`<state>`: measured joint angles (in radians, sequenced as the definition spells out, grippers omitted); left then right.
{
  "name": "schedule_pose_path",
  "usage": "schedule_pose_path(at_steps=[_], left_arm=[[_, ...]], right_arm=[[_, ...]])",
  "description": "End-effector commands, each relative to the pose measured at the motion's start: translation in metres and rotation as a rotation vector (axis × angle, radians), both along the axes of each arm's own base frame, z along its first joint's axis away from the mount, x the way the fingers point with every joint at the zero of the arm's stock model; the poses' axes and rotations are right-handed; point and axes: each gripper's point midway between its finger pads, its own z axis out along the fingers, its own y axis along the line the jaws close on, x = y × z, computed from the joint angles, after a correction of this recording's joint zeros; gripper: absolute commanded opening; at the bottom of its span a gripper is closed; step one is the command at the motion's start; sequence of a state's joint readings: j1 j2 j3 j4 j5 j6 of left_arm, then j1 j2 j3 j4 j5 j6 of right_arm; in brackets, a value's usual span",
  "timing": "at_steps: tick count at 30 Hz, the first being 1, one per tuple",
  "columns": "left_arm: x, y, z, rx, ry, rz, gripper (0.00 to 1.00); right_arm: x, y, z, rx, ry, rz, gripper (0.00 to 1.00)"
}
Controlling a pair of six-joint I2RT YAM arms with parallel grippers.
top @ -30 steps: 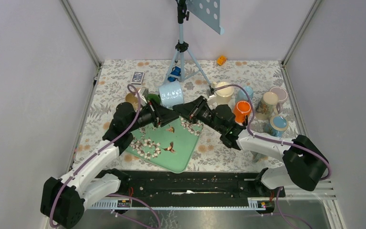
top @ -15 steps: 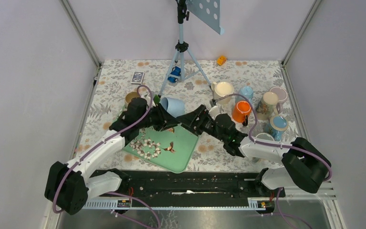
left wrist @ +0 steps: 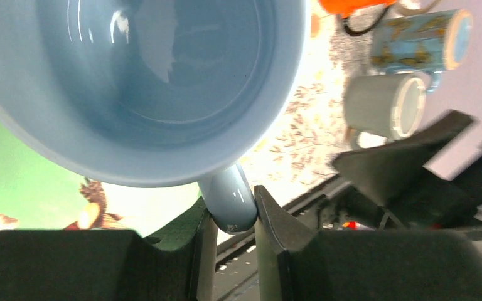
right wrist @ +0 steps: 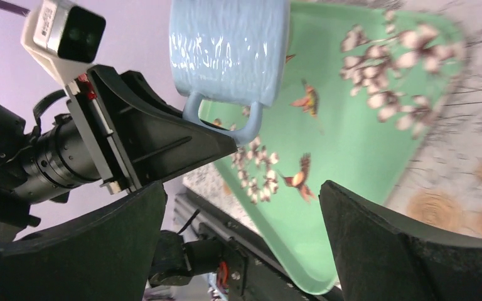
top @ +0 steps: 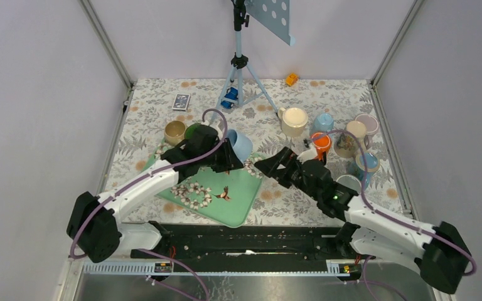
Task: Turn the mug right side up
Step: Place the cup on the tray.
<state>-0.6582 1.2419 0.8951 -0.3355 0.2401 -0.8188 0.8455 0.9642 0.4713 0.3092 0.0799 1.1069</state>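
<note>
The light blue mug (top: 239, 143) hangs tilted on its side, so my left gripper turns next and lowers it over the middle of the far half of the green tray.
The light blue mug (top: 239, 143) hangs tilted on its side over the far corner of the green tray (top: 238, 200). My left gripper (top: 228, 159) is shut on its handle. The left wrist view looks into the mug's hollow (left wrist: 163, 75), with the handle (left wrist: 230, 202) pinched between the two fingers of the left gripper (left wrist: 231, 221). My right gripper (top: 275, 167) stands wide open to the right of the mug, apart from it. From the right wrist, the mug (right wrist: 226, 44) and its handle (right wrist: 221, 123) show beyond the right gripper (right wrist: 241, 191), which holds nothing.
Several mugs cluster at the right: cream (top: 294, 120), orange (top: 319, 145), pink (top: 367, 123), grey (top: 349, 183). A brown cup (top: 174, 132) and a green cup (top: 194, 130) sit behind the tray. A tripod (top: 239, 63) stands at the back.
My right gripper has opened, let go of the mug and drawn back to the right. The left arm has carried the mug nearer and slightly right, over the tray.
</note>
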Motion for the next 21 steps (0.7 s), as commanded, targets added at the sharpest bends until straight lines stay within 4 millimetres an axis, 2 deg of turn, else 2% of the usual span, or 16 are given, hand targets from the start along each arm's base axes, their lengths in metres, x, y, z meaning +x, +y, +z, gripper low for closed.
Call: schedule_pose_path(at_steps=[1, 4, 8, 15, 21], left_arm=[[0.029, -0.009, 0.027, 0.052, -0.202, 0.022, 0.00], [0.028, -0.013, 0.014, 0.123, -0.211, 0.023, 0.00], [0.031, -0.009, -0.007, 0.223, -0.211, 0.061, 0.00], [0.030, 0.002, -0.035, 0.328, -0.185, 0.088, 0.00], [0.026, 0.010, -0.057, 0.386, -0.146, 0.093, 0.00]], right_arm=[[0.003, -0.049, -0.014, -0.213, -0.026, -0.143, 1.00], [0.000, -0.068, -0.009, -0.272, -0.042, -0.180, 1.00], [-0.002, -0.078, -0.004, -0.284, -0.064, -0.200, 1.00], [-0.006, -0.085, -0.006, -0.287, -0.068, -0.209, 1.00], [-0.006, -0.082, -0.010, -0.291, -0.062, -0.196, 1.00]])
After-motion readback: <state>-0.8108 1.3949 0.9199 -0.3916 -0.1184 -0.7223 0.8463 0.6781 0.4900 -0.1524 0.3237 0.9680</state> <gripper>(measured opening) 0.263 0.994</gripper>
